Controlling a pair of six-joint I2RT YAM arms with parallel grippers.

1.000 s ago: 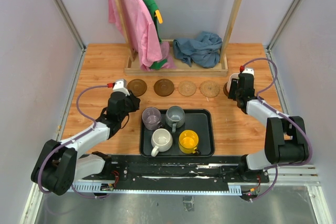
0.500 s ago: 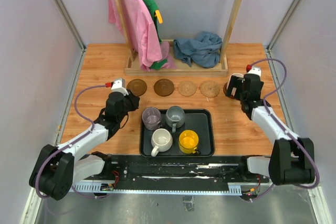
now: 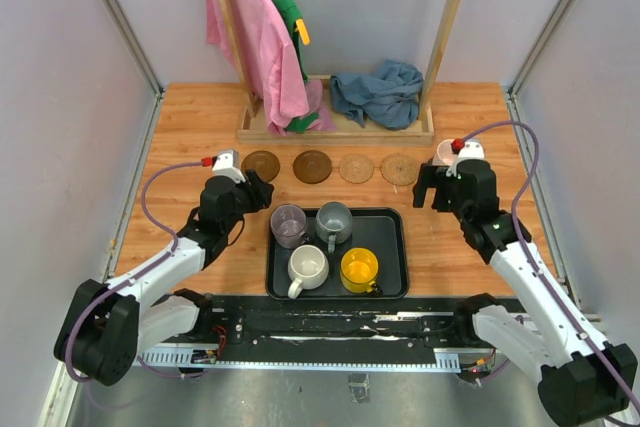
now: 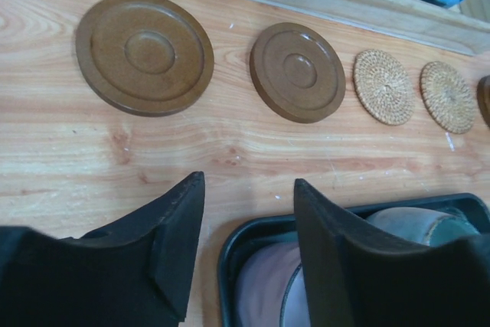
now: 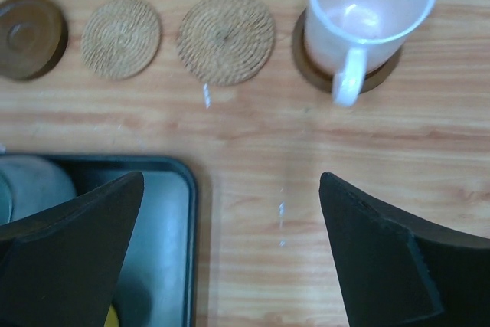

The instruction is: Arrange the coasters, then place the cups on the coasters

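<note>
I will next bring my right gripper back down over the tray onto the yellow cup's handle [image 3: 374,289], because the handle is below the gripper and to its left in the top view.
Four coasters [image 3: 312,166] lie in a row on the wood: two dark brown [image 4: 144,53] [image 4: 298,71] and two tan woven [image 4: 383,86] [image 4: 448,96]. A fifth brown coaster [image 5: 303,63] carries the pale pink cup [image 5: 370,17]. The black tray [image 3: 385,247] holds the purple cup [image 3: 289,225], grey-blue cup [image 3: 334,222], cream cup [image 3: 308,266] and yellow cup [image 3: 359,269]. My left gripper [image 4: 249,181] is open over the tray's far left corner, beside the purple cup [image 4: 260,289]. My right gripper [image 5: 231,178] is wide open and empty, near of the pink cup and right of the tray [image 5: 187,212].
A wooden rack [image 3: 335,130] with hanging pink and green clothes [image 3: 262,42] and a blue cloth [image 3: 378,92] stands just behind the coaster row. Grey walls close in the table on both sides.
My right gripper opened wide, let go of the pink cup on the rightmost coaster and drew back towards me. My left gripper opened and shifted slightly towards the tray.
</note>
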